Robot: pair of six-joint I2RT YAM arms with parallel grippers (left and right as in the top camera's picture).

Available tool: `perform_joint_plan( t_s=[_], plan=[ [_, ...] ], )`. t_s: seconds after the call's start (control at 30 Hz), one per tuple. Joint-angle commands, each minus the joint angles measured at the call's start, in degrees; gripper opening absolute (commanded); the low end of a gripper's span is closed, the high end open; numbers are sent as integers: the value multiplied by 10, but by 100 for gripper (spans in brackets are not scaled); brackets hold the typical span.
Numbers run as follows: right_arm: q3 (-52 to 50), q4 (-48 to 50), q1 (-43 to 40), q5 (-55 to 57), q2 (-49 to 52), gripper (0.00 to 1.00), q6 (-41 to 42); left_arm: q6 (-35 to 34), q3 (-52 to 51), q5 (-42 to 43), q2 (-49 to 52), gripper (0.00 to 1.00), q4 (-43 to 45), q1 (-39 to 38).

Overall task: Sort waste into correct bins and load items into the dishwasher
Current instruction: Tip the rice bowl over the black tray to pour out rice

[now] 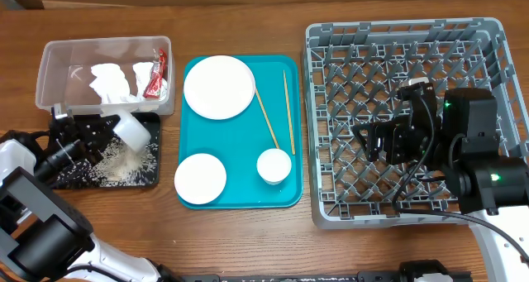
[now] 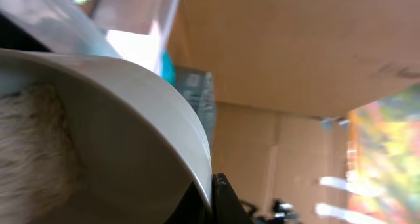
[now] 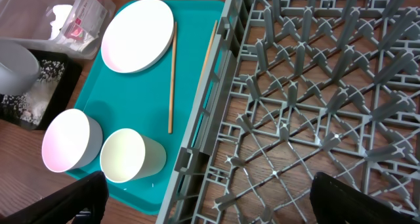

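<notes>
The plate and cup leave room on the teal tray's bare middle point(image 1: 235, 143), so my left gripper should next turn to level the bowl, lower it there and release it.
My left gripper point(image 1: 114, 126) is shut on the rim of a white bowl point(image 1: 132, 130), tipped over the black tray point(image 1: 145, 176), where rice grains point(image 1: 124, 162) lie scattered. In the left wrist view the bowl point(image 2: 131, 119) fills the lower left of the frame, rice point(image 2: 33, 145) clings inside it, and two black fingertips point(image 2: 222, 201) pinch its rim. The clear tub point(image 1: 54, 67) holds white napkins point(image 1: 111, 77) and a red wrapper point(image 1: 155, 79). My right gripper point(image 1: 369, 141) hangs open and empty over the grey dish rack point(image 1: 331, 207); its fingers point(image 3: 72, 201) frame the rack wall point(image 3: 210, 99).
A teal tray point(image 1: 289, 195) in the middle carries a plate point(image 1: 218, 87), a second bowl point(image 1: 200, 179), a small cup point(image 1: 274, 165) and two chopsticks point(image 1: 266, 117). The right wrist view shows the same plate point(image 3: 136, 35), bowl point(image 3: 69, 142) and cup point(image 3: 128, 157).
</notes>
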Motion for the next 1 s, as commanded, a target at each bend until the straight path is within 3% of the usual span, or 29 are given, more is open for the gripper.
perform_joint_plan(
  t_s=[0.0, 0.13, 0.87, 0.97],
  plan=[
    [10, 2, -1, -5, 5, 100, 0, -75, -3, 84, 2, 4, 0, 4],
    [10, 2, -1, -5, 5, 100, 0, -112, -3, 86, 2, 4, 0, 7],
    [10, 8, -1, -23, 5, 100, 0, -150, -2, 38, 2, 4, 81, 8],
    [10, 9, -1, -23, 5, 100, 0, -204, 0, -61, 2, 4, 124, 8]
  ],
)
